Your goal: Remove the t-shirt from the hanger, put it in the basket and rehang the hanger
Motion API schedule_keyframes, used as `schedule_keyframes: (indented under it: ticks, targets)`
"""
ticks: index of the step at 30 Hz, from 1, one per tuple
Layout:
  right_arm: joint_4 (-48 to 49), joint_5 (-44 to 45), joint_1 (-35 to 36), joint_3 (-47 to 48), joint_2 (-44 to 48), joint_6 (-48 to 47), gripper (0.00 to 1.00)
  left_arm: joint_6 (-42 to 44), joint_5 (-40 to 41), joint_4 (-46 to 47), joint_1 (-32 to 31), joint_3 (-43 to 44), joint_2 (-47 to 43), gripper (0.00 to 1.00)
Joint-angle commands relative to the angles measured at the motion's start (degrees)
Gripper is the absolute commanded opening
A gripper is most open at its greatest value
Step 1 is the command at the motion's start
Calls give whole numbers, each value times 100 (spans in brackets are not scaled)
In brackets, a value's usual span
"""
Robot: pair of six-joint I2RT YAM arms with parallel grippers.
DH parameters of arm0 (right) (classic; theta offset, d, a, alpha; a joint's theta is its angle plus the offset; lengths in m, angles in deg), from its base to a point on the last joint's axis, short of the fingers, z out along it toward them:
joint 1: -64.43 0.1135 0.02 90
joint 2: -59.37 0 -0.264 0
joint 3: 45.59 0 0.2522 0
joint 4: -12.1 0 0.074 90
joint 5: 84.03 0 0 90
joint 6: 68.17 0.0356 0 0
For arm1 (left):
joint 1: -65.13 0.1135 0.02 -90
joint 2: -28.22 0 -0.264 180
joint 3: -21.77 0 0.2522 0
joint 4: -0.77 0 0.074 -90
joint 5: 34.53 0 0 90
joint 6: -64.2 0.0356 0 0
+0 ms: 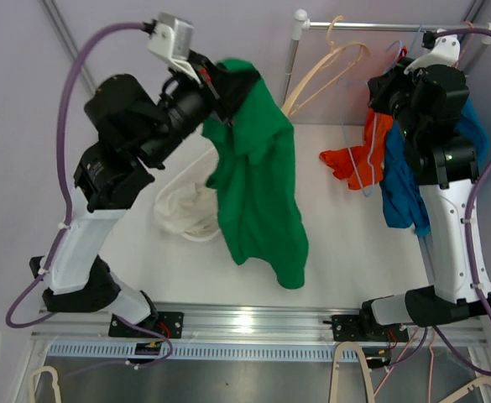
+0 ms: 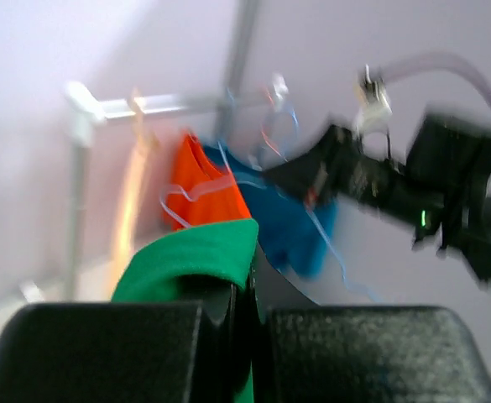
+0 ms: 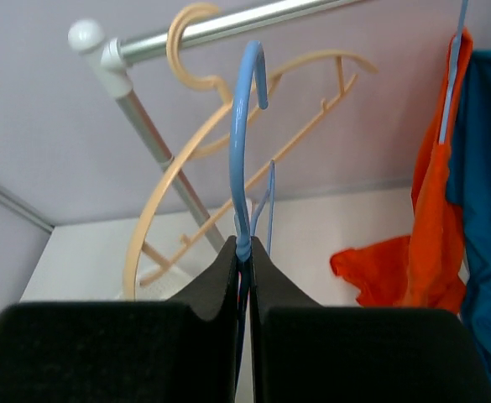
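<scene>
The green t-shirt (image 1: pixel 258 185) is off the light blue hanger, so the robot's right gripper will next move outward, put the light blue hanger's hook over the bare bar (image 1: pixel 369 27) beside the cream hanger and release it.
My left gripper (image 1: pixel 221 84) is raised above the table's left half and shut on the top of a green t-shirt (image 1: pixel 258 185), which hangs free down towards the table. In the left wrist view the green cloth (image 2: pixel 195 252) is pinched between the jaws of my left gripper (image 2: pixel 247 290). My right gripper (image 1: pixel 388 91) is up at the rail on the right. In the right wrist view my right gripper (image 3: pixel 243 248) is shut on the neck of a light blue hanger (image 3: pixel 245 126). No cloth shows on that hanger's visible part.
A metal rail (image 1: pixel 371 27) at the back carries a cream hanger (image 1: pixel 333 63), an orange garment (image 1: pixel 358 159) and a blue garment (image 1: pixel 400 189). A white basket (image 1: pixel 182 210) stands on the table on the left. The rail post (image 1: pixel 294 59) stands behind the green shirt.
</scene>
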Motion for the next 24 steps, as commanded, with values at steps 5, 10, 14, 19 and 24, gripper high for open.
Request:
schedule_keyframes:
  ticks: [5, 10, 14, 19, 24]
  targets:
    - [1488, 466, -93, 838, -819, -272, 0, 1305, 309, 852, 1145, 1306, 664, 1]
    - [1663, 677, -128, 1076, -1207, -412, 0, 2334, -262, 2725, 1420, 146, 48, 1]
    - [1786, 836, -137, 1094, -1400, -465, 0, 3249, -491, 3008, 1446, 320, 310, 1]
    - [1944, 1046, -128, 1155, -1558, -491, 0, 3031, -623, 3228, 1745, 444, 548, 1]
    - [2200, 1188, -189, 1295, -1795, -702, 0, 3084, -194, 3333, 1859, -205, 584, 1]
